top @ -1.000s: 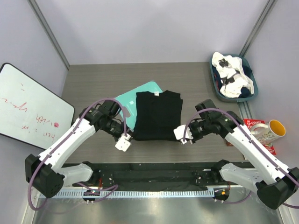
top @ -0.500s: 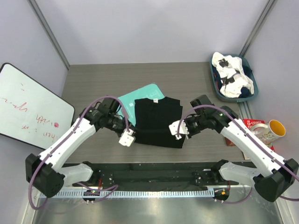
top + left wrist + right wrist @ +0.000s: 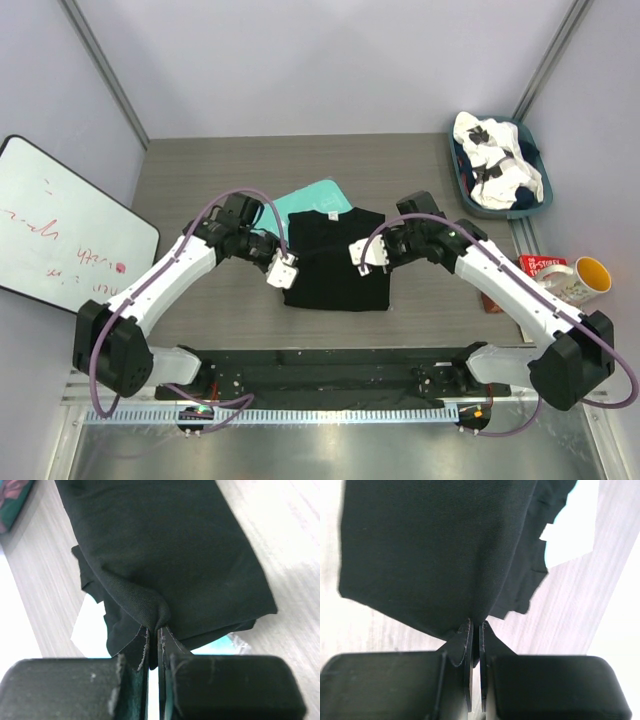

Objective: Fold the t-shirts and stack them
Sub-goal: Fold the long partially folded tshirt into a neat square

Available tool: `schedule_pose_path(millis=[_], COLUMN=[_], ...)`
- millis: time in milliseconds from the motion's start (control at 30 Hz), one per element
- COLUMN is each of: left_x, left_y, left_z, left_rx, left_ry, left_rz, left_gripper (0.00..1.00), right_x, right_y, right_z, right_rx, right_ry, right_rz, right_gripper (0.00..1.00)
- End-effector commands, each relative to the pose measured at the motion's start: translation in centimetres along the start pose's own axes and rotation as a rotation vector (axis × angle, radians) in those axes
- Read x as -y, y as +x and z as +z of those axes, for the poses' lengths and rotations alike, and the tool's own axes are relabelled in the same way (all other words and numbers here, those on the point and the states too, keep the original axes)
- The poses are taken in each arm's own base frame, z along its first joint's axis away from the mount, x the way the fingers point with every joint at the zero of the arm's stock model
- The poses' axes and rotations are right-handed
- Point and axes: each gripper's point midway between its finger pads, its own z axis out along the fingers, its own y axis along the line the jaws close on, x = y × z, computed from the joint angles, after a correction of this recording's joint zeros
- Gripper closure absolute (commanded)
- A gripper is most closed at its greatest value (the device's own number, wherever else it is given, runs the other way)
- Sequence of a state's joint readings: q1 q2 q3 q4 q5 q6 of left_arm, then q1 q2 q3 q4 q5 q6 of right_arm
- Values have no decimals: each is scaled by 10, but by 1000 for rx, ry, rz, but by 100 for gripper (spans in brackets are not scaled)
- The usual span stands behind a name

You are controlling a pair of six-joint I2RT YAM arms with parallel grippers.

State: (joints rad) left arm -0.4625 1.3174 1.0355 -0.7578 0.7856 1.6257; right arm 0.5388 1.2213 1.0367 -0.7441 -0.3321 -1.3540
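Note:
The robot's right gripper will next move the hem it holds outward, over the body of the shirt toward the collar that the hem still stops short of, and then open.
The black t-shirt (image 3: 335, 268) lies partly folded in the middle of the table, its print hidden. My left gripper (image 3: 283, 270) is shut on the shirt's left edge; the left wrist view shows the black cloth (image 3: 165, 565) bunched between the jaws. My right gripper (image 3: 359, 252) is shut on the shirt's right edge, with the cloth (image 3: 435, 550) pinched between its jaws. Both grippers hold the lifted hem over the shirt's body. The white t-shirt with black patches (image 3: 495, 165) sits crumpled in the bin at the back right.
A teal board (image 3: 305, 200) lies under the black shirt's far left corner. A dark blue bin (image 3: 460, 175) holds the white shirt. A whiteboard (image 3: 60, 230) lies at the left. A yellow-lined mug (image 3: 585, 275) and a red packet (image 3: 540, 265) sit at the right edge.
Both grippers have moved away from the near edge toward the shirt's middle, carrying the near hem up and over the shirt's body. The shirt looks shorter now.

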Motion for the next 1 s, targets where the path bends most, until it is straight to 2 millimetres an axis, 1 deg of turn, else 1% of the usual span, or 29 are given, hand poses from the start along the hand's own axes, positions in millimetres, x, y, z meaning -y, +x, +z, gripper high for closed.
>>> schedule_pose_path(millis=[0, 67, 100, 133, 167, 200, 233, 367, 433, 500, 533, 567, 600, 633, 667, 700, 733, 767, 800, 833, 867, 900, 967], left_x=[-38, -47, -48, -55, -58, -58, -64, -70, -72, -72, -74, -74, -75, -74, -98, -119, -107, -151, -152, -145, -158, -160, -167], left_y=[6, 12, 18, 21, 24, 30, 32, 47, 54, 61, 67, 71, 77, 86, 95, 109, 126, 125, 132, 147, 148, 152, 155], left_z=[-5, -6, -3, -5, -5, -1, -2, 4, 9, 11, 14, 15, 17, 21, 18, 11, 18, 0, 0, 2, -5, -6, -13], left_rx=[-2, -12, -14, -19, -23, -24, -30, -41, -42, -48, -52, -58, -72, -87, -118, -188, -214, -224, -250, -296, -301, -310, -321], left_ry=[-85, -104, -102, -119, -123, -118, -130, -129, -126, -124, -126, -126, -130, -135, -245, -359, -438, -671, -719, -753, -840, -863, -904], left_rz=[51, 58, 51, 58, 56, 47, 53, 43, 36, 35, 34, 33, 30, 21, 15, 29, -15, 116, 150, 144, 192, 178, 150], left_gripper=[100, 100, 100, 100, 100, 100, 100, 100, 100, 100, 100, 100, 100, 100, 96, 90, 72, 68, 66, 41, 1, 0, 0], right_x=[45, 52, 56, 59, 66, 69, 71, 86, 90, 95, 100, 100, 104, 132, 128, 138, 160, 152, 155, 166, 166, 167, 166], right_y=[7, 10, 15, 18, 19, 22, 25, 35, 42, 45, 47, 53, 57, 56, 71, 75, 73, 91, 98, 99, 105, 106, 106], right_z=[-3, -2, 0, 1, 1, 2, 4, 12, 18, 21, 22, 27, 29, 23, 30, 28, 17, 25, 22, 13, 9, 8, 7], right_rx=[-18, -21, -31, -35, -35, -38, -42, -50, -53, -53, -57, -66, -80, -73, -127, -140, -140, -221, -263, -281, -308, -308, -308], right_ry=[137, 152, 154, 162, 187, 194, 198, 228, 232, 239, 256, 259, 290, 427, 482, 562, 694, 718, 767, 847, 878, 892, 883], right_rz=[-33, -31, -27, -24, -29, -26, -23, -22, -11, -8, -9, 2, 13, 2, 50, 50, 17, 25, 30, 33, 68, 83, 97], right_gripper=[99, 99, 99, 99, 99, 99, 99, 99, 99, 99, 99, 99, 93, 86, 65, 55, 47, 37, 36, 34, 24, 17, 16])
